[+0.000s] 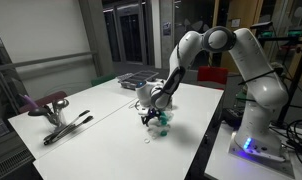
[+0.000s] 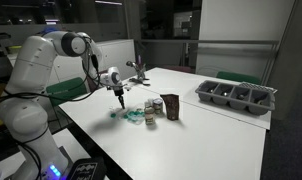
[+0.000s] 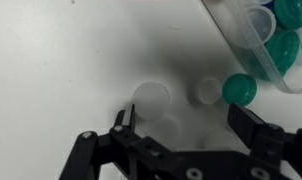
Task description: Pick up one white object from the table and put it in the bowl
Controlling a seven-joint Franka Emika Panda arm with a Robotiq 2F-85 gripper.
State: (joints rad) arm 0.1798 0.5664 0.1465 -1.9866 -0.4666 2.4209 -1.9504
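My gripper moves down and slightly left in the wrist view next, to straddle the larger white cap (image 3: 151, 100).
My gripper (image 3: 186, 126) is open and empty, pointing down just above the white table (image 3: 51, 70). It also shows in both exterior views (image 1: 151, 112) (image 2: 121, 97). Small white round caps lie below it: one (image 3: 151, 97) by the left finger, another (image 3: 206, 90) further on beside a teal cap (image 3: 241, 90). Fainter white shapes between the fingers are blurred. A clear plastic container (image 3: 253, 35) holding teal caps lies at the upper right. A small labelled can (image 2: 153, 106) stands just past the teal pile (image 2: 137, 116). One white object (image 1: 148, 138) lies apart towards the table's front.
A dark brown upright container (image 2: 171, 106) stands next to the can. A compartmented grey tray (image 2: 236, 95) sits at the table's far side, also seen in an exterior view (image 1: 137, 80). A hand tool with a black handle lies near the table's edge.
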